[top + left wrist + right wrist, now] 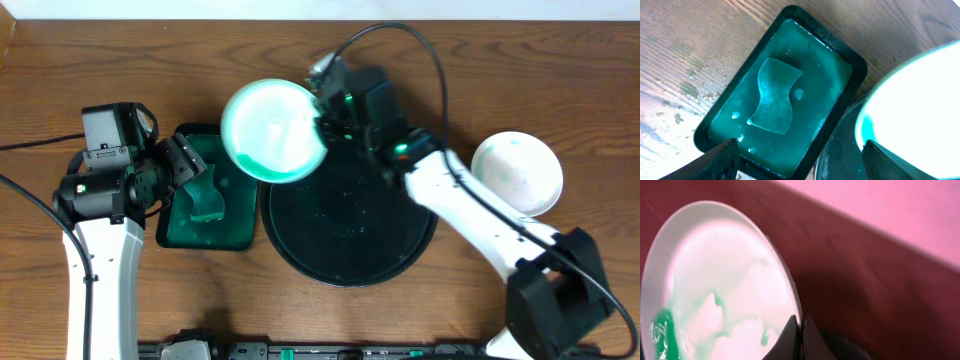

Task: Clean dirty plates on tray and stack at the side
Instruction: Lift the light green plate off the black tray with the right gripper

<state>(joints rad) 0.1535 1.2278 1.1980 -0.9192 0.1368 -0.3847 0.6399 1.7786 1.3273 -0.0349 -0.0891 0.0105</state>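
Observation:
My right gripper should move a little to the left in the overhead view next, and only then to the right and down, to release over the lone white plate, since it already lies at the side.
My right gripper (322, 112) is shut on the rim of a white plate (272, 130) smeared with teal-green, holding it tilted above the left edge of the round black tray (350, 262). In the right wrist view the fingers (801, 330) pinch the plate's edge (715, 290). The plate also shows bright at the right of the left wrist view (920, 95). Another white plate (516, 172) lies on the wood tabletop at the right. My left gripper (195, 170) is open above the small green tray; its fingers (800, 160) hold nothing.
A rectangular dark-green tray (178, 225) with teal liquid holds a sponge (774, 95), left of the black tray. Water drops lie on the wood (685, 90) beside it. The right arm's cable loops over the table's back.

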